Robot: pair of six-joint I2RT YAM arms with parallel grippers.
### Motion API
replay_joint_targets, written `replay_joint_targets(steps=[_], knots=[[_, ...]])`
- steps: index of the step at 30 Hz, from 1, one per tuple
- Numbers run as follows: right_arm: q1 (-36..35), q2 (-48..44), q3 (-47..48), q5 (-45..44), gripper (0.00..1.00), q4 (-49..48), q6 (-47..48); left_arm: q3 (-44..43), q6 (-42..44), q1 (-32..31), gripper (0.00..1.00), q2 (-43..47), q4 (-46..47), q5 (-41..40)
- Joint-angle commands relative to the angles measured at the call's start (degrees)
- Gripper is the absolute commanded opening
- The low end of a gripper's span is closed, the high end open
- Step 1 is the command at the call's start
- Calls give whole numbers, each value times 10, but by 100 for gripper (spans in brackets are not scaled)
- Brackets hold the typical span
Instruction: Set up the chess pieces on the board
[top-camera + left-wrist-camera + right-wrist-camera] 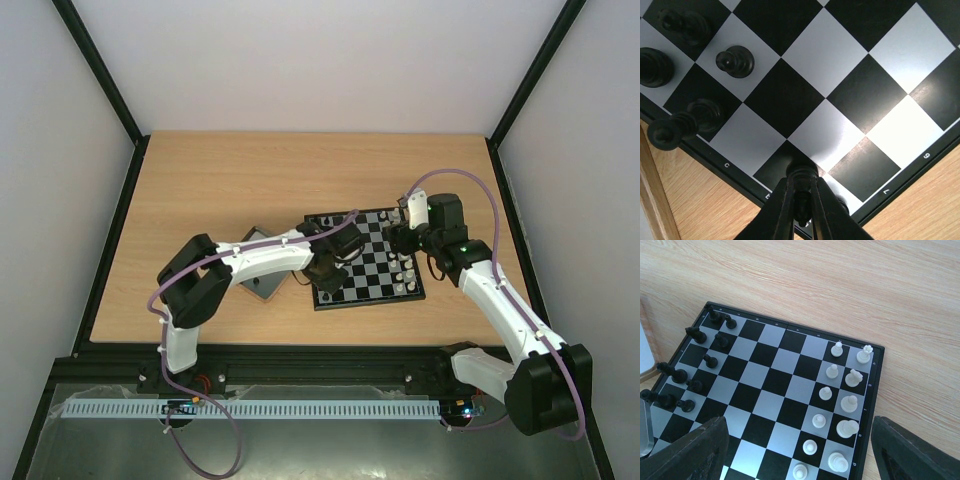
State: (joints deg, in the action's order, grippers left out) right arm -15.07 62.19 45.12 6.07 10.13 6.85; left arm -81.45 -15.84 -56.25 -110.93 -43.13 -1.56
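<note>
My left gripper carries the chess piece (802, 202) outward onto the empty white edge square (748, 140) next and releases it, since that square lies outward, beside the tall black piece.
The chessboard (372, 262) lies mid-table. Black chessmen (695, 386) stand along its left side and white ones (847, 402) along its right side. My left gripper (328, 278) hovers low over the board's near-left edge. In the left wrist view it (802, 182) is shut on a black chess piece (802, 202) whose base is at a black edge square; other black pieces (735, 61) stand to the upper left. My right gripper (402, 238) is above the board's right part; in the right wrist view it (797, 440) is wide open and empty, above the white rows.
A plain grey square tray (262, 280) lies left of the board, partly under my left arm. Bare wooden table (230, 180) surrounds the board. Black frame posts and white walls bound the table at the back and sides.
</note>
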Motion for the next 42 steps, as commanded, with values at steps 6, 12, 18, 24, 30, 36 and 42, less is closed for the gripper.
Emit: replay_joint_targets(steps=[6,12,18,24,30,36,42], knots=[[1,-5,-9,-1,79,-6,5,-10,-28,23,2,-12,-1,-45],[1,-5,-9,-2,79,-6,5,-18,-45,40,2,-26,13,-40],[2,-4,-9,-1,79,-7,5,-19,-46,44,3,-33,18,-34],[1,-3,-10,-1,79,-6,5,-19,-48,43,8,-31,14,-31],[1,-2,-9,1,79,-6,4,-20,-46,44,20,8,-3,-37],[2,-1,-9,4,79,-6,3,-9,-52,44,40,76,-17,-73],[2,2,-10,5,79,-6,2,36,-39,34,99,196,19,-100]])
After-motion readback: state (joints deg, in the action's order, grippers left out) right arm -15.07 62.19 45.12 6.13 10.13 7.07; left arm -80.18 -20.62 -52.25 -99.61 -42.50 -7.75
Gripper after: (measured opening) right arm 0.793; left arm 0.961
